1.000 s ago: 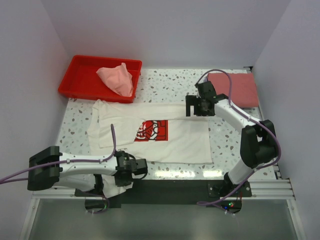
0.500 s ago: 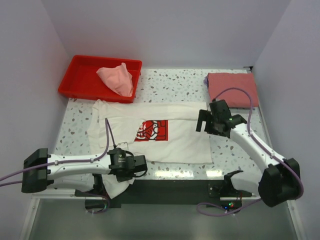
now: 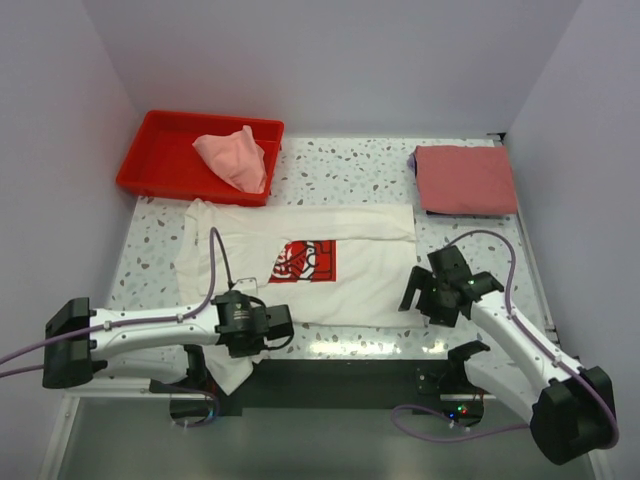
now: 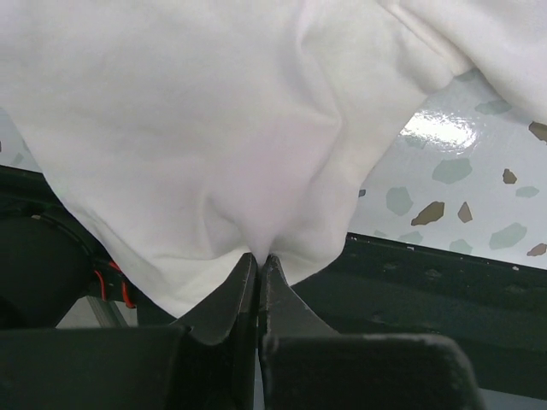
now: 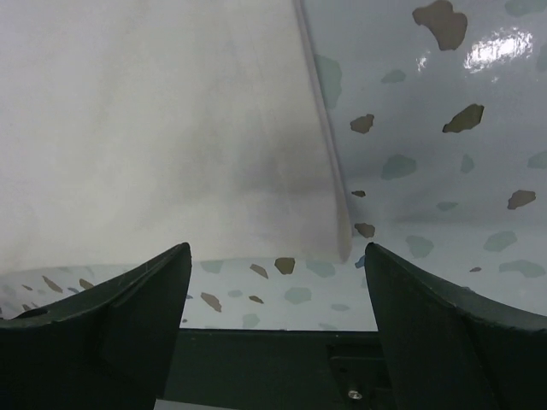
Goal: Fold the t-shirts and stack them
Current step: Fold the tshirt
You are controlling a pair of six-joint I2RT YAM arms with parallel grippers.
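The pinched corner is hanging over the table's front edge, so the robot's left gripper should next carry it outward onto the cloth between the print and the tray and let it go there.
The white t-shirt (image 3: 350, 270) with a red chest print lies spread on the table, its near left corner hanging over the front edge. My left gripper (image 3: 262, 336) is shut on that corner, pinching the white t-shirt cloth (image 4: 214, 154). My right gripper (image 3: 422, 300) is open and empty just above the shirt's near right corner (image 5: 338, 243), with the fingers (image 5: 128, 316) apart over it. The pale pink t-shirt (image 3: 234, 157) lies crumpled in the red tray. The dusty-red t-shirt (image 3: 466, 179) lies folded at the back right.
The red plastic tray (image 3: 165, 150) stands at the back left. The speckled table top (image 3: 340, 160) ends in a dark front rail (image 3: 340, 365). Walls close in on the left, back and right.
My right gripper has moved from the shirt's far right edge down to its near right corner. My left gripper has shifted slightly along the front edge, still holding the cloth.
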